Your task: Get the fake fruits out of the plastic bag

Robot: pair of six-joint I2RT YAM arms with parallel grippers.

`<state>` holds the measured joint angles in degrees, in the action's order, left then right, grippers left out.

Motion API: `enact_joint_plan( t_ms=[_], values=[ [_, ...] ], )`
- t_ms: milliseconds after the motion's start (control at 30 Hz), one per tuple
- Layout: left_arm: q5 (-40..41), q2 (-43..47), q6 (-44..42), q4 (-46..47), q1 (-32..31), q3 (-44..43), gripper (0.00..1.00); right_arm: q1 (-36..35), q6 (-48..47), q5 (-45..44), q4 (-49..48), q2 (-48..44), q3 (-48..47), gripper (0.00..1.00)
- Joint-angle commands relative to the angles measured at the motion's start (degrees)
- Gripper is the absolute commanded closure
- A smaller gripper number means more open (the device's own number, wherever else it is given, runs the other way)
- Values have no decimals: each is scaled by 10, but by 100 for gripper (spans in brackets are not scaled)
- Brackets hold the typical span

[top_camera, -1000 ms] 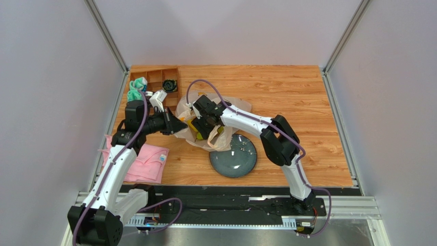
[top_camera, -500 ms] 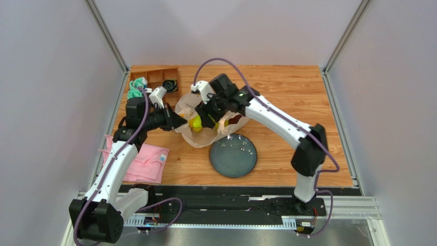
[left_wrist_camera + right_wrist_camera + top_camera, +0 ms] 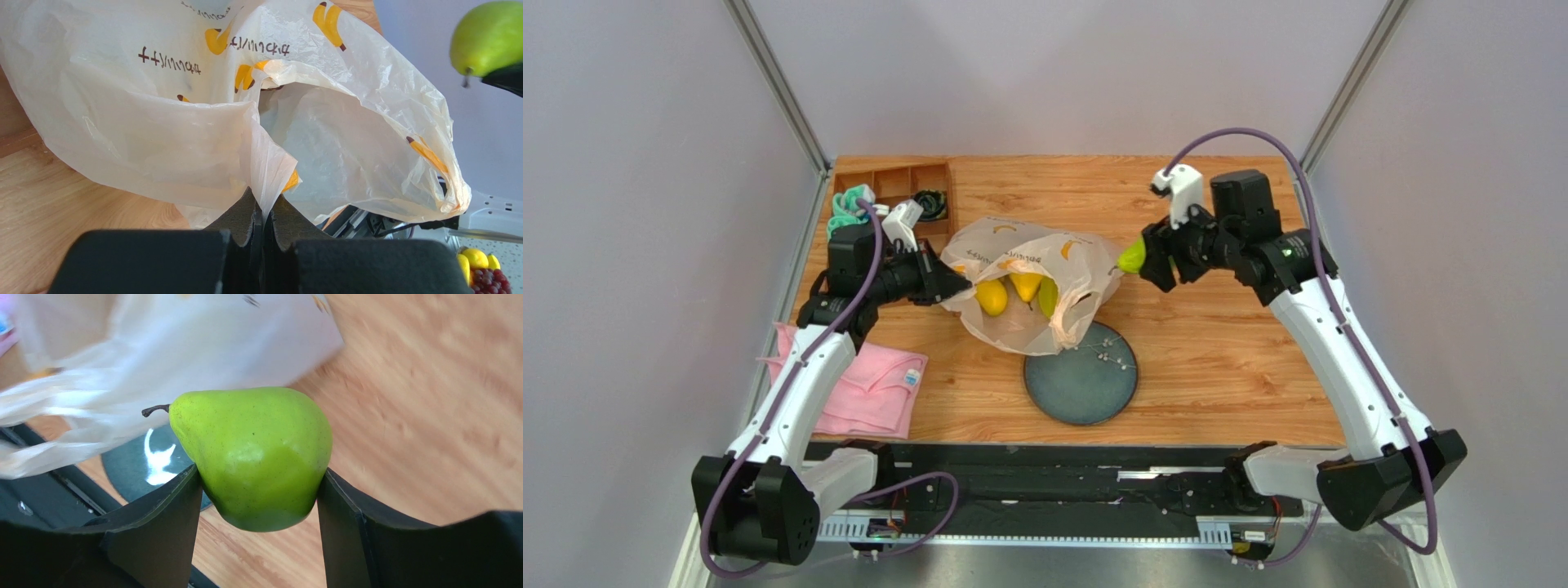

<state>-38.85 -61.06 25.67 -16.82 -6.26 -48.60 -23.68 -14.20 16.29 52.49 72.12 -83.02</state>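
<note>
The green pear will go on the far part of the empty dark plate in front of the bag (image 3: 1020, 263), so I will move my right gripper down and back to set it there.
The plastic bag (image 3: 1020, 263) lies mid-table, cream-white with banana prints, its mouth held open toward the front. My left gripper (image 3: 955, 284) is shut on the bag's edge (image 3: 264, 184). Inside the bag I see yellow fruits (image 3: 993, 297), a mango and a lemon or the like. My right gripper (image 3: 1151, 257) is up in the air right of the bag, shut on a green pear (image 3: 255, 454), which also shows in the top view as the pear (image 3: 1131, 256) and in the left wrist view as the pear (image 3: 488, 38).
A dark round plate (image 3: 1081, 374) lies just in front of the bag. A folded pink cloth (image 3: 867, 386) lies at the left. A wooden compartment tray (image 3: 891, 186) with rolled socks stands at the back left.
My right gripper has pulled out of the bag and swung up and to the right, carrying the green pear. The bag has settled open. The left gripper has kept its hold.
</note>
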Motion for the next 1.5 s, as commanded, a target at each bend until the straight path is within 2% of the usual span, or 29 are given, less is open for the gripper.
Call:
enact_joint_plan(
  t_ms=[0,100,200,300,533,667,833,867,967,1000,1067,1100,1300,1367,1467],
  values=[
    [2,9,8,21,3,-16,97,81,90,-41,61,13,86,67],
    [1,19,13,27,3,-6,96,85,114,0,61,15,176,67],
    [7,29,10,27,4,3,96,52,122,23,37,29,232,65],
    [10,37,6,31,4,11,96,27,137,38,-9,52,252,63],
    [12,52,8,35,13,32,95,11,189,44,-82,143,227,63],
    [15,74,13,54,21,53,94,5,203,46,-92,189,193,57],
    [13,87,30,69,39,71,94,-4,219,51,-99,237,154,55],
    [13,88,30,68,40,71,94,-8,221,52,-99,239,150,54],
    [11,89,31,67,42,68,94,-26,229,45,-94,239,159,37],
    [10,88,31,67,42,66,94,-32,232,44,-88,234,163,24],
    [7,88,35,69,43,64,94,-37,226,49,-76,210,169,12],
    [5,88,37,69,43,64,94,-36,221,50,-60,197,174,1],
    [-5,77,50,75,43,66,94,-34,145,32,26,50,141,0],
    [-7,69,46,67,43,62,94,-34,113,34,35,21,85,0],
    [-10,56,36,63,43,57,94,-37,86,38,-9,-7,2,0]
  ],
)
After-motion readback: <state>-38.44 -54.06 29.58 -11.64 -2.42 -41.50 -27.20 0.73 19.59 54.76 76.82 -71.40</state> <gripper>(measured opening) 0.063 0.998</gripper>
